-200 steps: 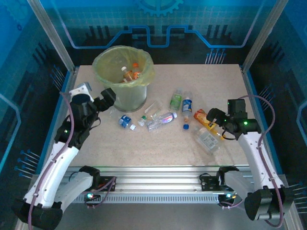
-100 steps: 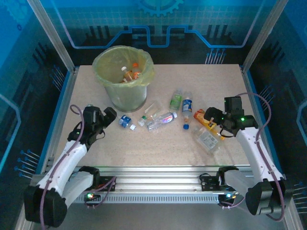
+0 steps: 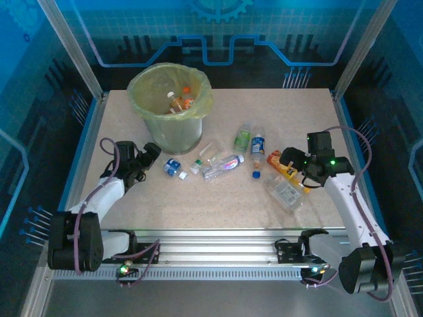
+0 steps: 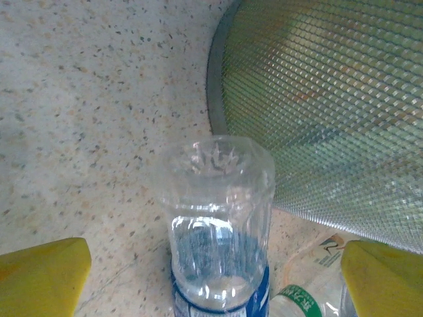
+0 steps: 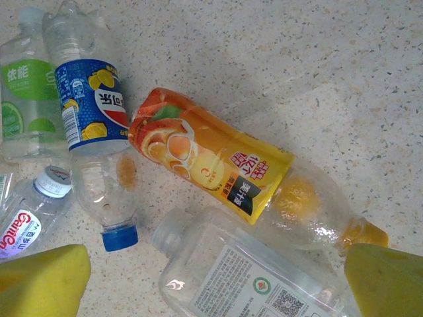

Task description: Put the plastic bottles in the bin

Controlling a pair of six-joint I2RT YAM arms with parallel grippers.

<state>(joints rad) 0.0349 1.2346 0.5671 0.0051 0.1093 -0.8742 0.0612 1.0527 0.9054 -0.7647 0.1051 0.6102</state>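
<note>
The left gripper moves down over the clear base end of the blue-labelled bottle (image 3: 168, 164) (image 4: 219, 198) next and closes there, because the bottle lies lengthwise between the open fingertips.
The bin (image 3: 170, 105) stands at the far left with bottles (image 3: 180, 100) lying inside. Several plastic bottles lie on the table from its foot to the right. My left gripper (image 3: 153, 153) is low and open. In the left wrist view a clear blue-labelled bottle (image 4: 221, 231) lies between its yellow fingertips (image 4: 43, 277), untouched, with the bin wall (image 4: 330, 112) just behind. My right gripper (image 3: 291, 162) hangs open above an orange juice bottle (image 5: 218, 168) and a clear white-labelled bottle (image 5: 251, 277).
A blue-labelled bottle (image 5: 92, 125), a green-labelled one (image 5: 26, 99) and a red-labelled one (image 5: 20, 224) lie left of the orange one. Metal frame posts (image 3: 73, 49) stand at the table's far corners. An aluminium rail (image 3: 218, 247) runs along the near edge.
My left arm has dropped from beside the bin down to the table, its gripper now low and facing the blue-labelled bottle. My right gripper has edged slightly left over the orange bottle.
</note>
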